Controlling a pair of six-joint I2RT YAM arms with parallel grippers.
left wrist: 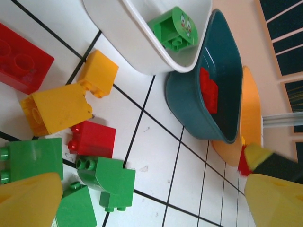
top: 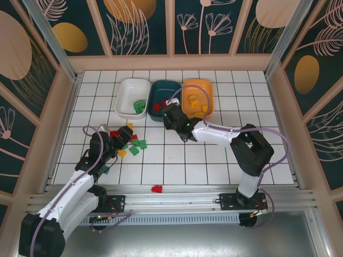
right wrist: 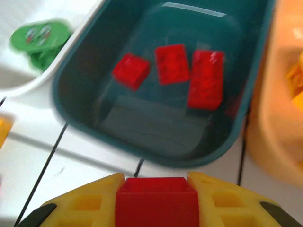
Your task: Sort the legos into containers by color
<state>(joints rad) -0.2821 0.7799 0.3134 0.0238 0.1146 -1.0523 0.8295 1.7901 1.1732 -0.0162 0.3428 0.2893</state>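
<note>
My right gripper will move outward next, past the near rim of the teal tray, and let go of the red brick over the bottom of the teal tray, because the tray is farther outward than the gripper.
Three trays stand in a row at the back: white (top: 126, 92), dark teal (top: 162, 89) and orange (top: 207, 90). My right gripper (top: 171, 118) hovers just in front of the teal tray (right wrist: 156, 125), shut on a red brick (right wrist: 156, 203). Three red bricks (right wrist: 173, 64) lie in that tray. A green brick (left wrist: 173, 28) lies in the white tray (left wrist: 142, 45), and a few yellow ones in the orange tray. My left gripper (left wrist: 151, 203) is open over the loose pile of red (left wrist: 92, 139), yellow (left wrist: 57, 109) and green bricks (left wrist: 106, 179), with nothing between its fingers.
A single red brick (top: 156, 188) lies near the table's front edge, and a green one (top: 106, 170) by the left arm. Wooden walls enclose the tiled floor on three sides. The open tiles on the right hold nothing but the right arm (top: 249, 147).
</note>
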